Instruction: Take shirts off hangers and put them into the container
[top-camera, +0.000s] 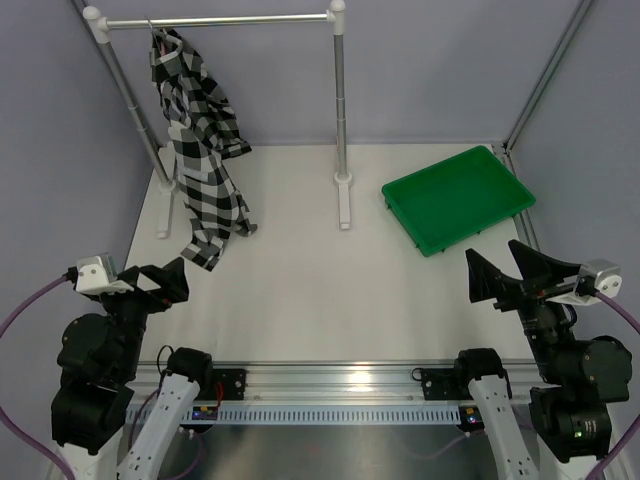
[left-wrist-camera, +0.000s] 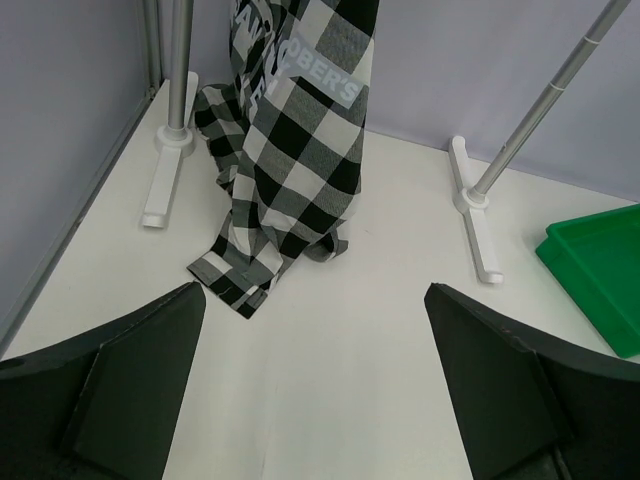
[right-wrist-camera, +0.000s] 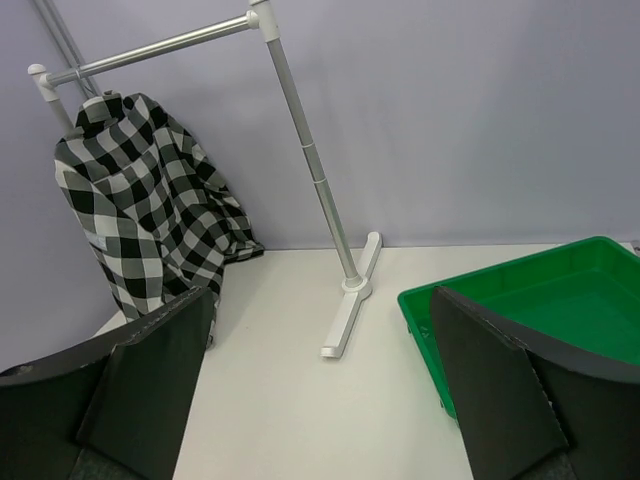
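The shirt (top-camera: 200, 150) is hanging from the bar, so I will raise my open left gripper up and outward onto the cloth just below the shirt's collar (top-camera: 173, 80) and close it.
The black-and-white checked shirt (top-camera: 200, 150) hangs from the left end of the silver rail (top-camera: 220, 20), its lower end trailing on the white table. Only a pale bit of the hanger (top-camera: 172, 38) shows at the collar. The shirt also appears in the left wrist view (left-wrist-camera: 295, 130) and the right wrist view (right-wrist-camera: 140, 210). The green container (top-camera: 458, 198) sits empty at the right (left-wrist-camera: 600, 275) (right-wrist-camera: 560, 300). My left gripper (top-camera: 168, 275) (left-wrist-camera: 315, 295) hovers open near the front left, short of the shirt's hem. My right gripper (top-camera: 492, 252) (right-wrist-camera: 322, 295) is open just in front of the container.
The rail rests on two silver posts, a left post (top-camera: 140, 110) and a right post (top-camera: 340, 100), each on a white foot: left foot (top-camera: 163, 210), right foot (top-camera: 345, 205). Grey-lilac walls close the back and sides. The right post's foot (right-wrist-camera: 350, 300) lies between shirt and container.
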